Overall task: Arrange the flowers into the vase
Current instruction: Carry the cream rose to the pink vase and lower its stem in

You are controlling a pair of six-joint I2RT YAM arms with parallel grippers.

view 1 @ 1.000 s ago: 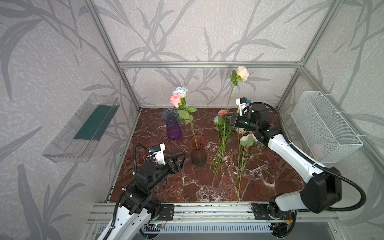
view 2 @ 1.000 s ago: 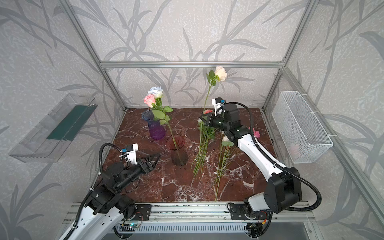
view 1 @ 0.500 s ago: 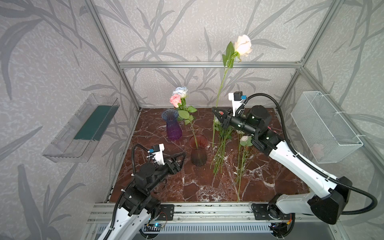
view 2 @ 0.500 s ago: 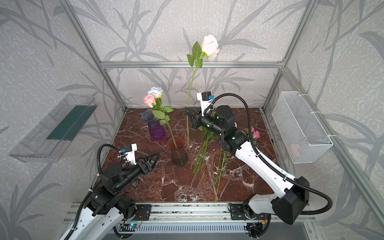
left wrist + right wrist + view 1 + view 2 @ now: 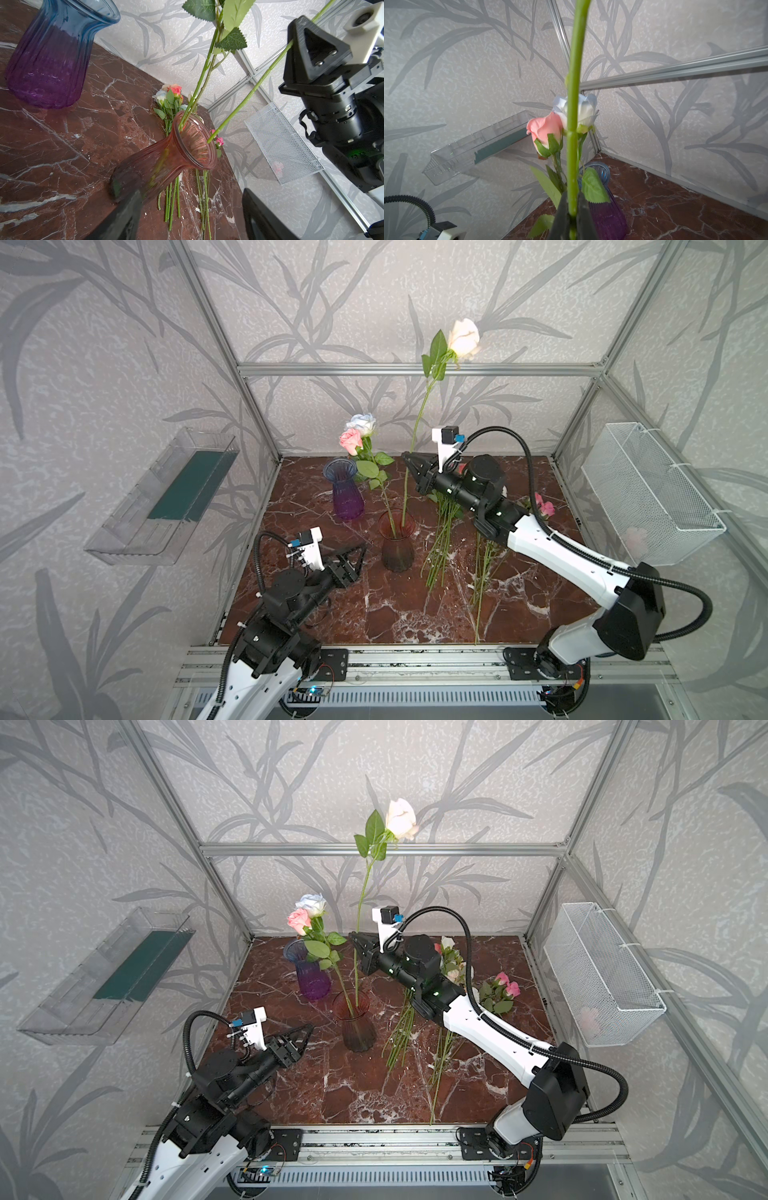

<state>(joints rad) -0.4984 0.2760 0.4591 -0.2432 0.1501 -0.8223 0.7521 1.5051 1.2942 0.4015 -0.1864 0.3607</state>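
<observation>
I need to move my right gripper down toward the opening of the reddish vase [image 5: 397, 545] next and release the green stem [image 5: 417, 423], because the lower end of the cream rose's stem is only just inside the vase's rim.
My right gripper [image 5: 408, 459] [image 5: 572, 209] is shut on the green stem [image 5: 417, 423] of a cream rose [image 5: 464, 339] [image 5: 401, 819]. The rose stands upright, its lower end at the mouth of the reddish glass vase [image 5: 397, 545] [image 5: 164, 164]. A pink rose [image 5: 350, 440] [image 5: 545, 131] and a pale-blue rose [image 5: 362, 423] stand in that vase. More flowers [image 5: 444, 526] [image 5: 451, 965] lie loose on the marble table [image 5: 374, 614] to the right. My left gripper [image 5: 358, 552] [image 5: 191, 193] is open and empty, low beside the vase's left.
A blue-to-purple glass vase [image 5: 347, 493] stands empty behind and left of the reddish one. A white wire basket [image 5: 648, 493] hangs on the right wall. A clear plastic tray [image 5: 166, 497] is fixed to the left wall. Aluminium frame bars enclose the table.
My right arm lifted the cream rose and carried it left from over the loose pile to the reddish vase, turning it more upright. The left arm shifted slightly to the left.
</observation>
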